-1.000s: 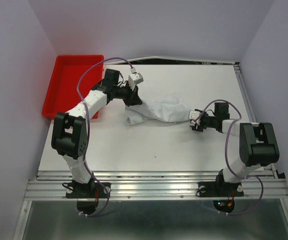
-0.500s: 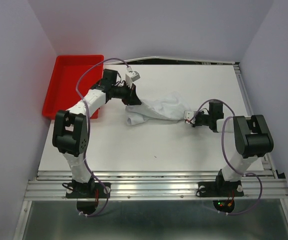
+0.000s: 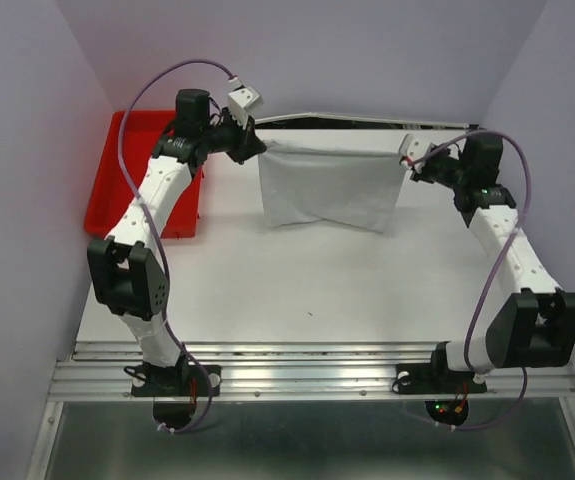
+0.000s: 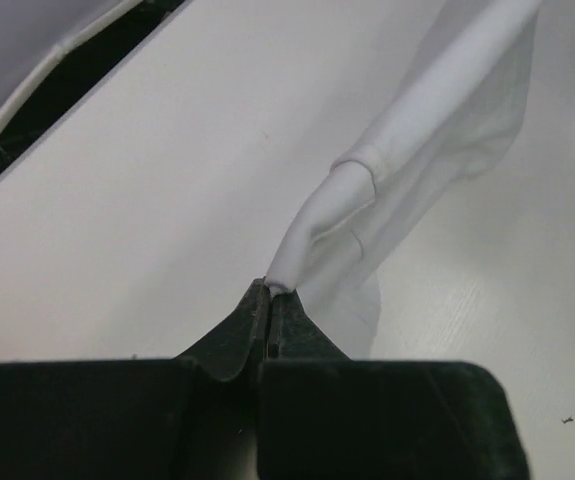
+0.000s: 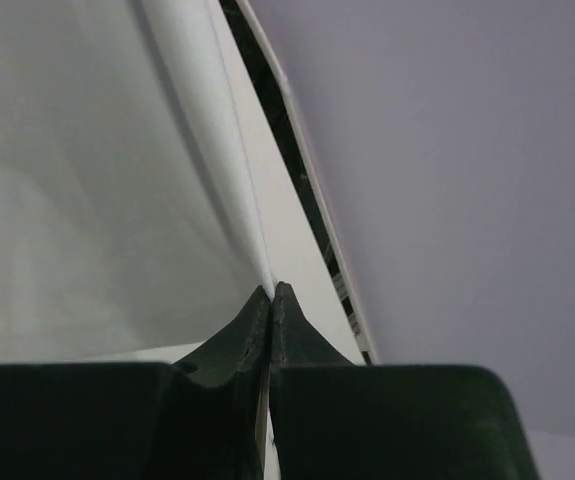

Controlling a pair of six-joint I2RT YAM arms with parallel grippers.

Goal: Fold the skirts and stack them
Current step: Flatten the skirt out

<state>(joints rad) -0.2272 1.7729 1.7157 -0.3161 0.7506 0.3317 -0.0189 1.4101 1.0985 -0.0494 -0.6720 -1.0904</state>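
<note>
The left gripper rises and comes back toward my base next. It then releases its corner in the air above the table (image 3: 253,206), since the skirt (image 3: 327,188) already hangs spread out.
A white skirt (image 3: 327,188) hangs spread out above the back of the table, stretched taut between both arms. My left gripper (image 3: 260,146) is shut on its upper left corner; in the left wrist view the cloth (image 4: 407,180) runs away from the pinched fingertips of that gripper (image 4: 269,288). At the upper right corner my right gripper (image 3: 405,158) is shut on the skirt too, and in the right wrist view the fabric (image 5: 87,190) fills the left side above the closed gripper (image 5: 272,290). The skirt's lower hem falls to about the table surface.
A red bin (image 3: 117,200) stands at the table's back left, partly behind the left arm. The white table (image 3: 307,290) ends at a metal rail (image 3: 307,365) in front. A dark gap runs along the back edge (image 3: 367,123).
Both arms have lifted and pulled apart toward the back. The skirt, crumpled on the table a second ago, now hangs stretched between them. The right gripper closed on its corner.
</note>
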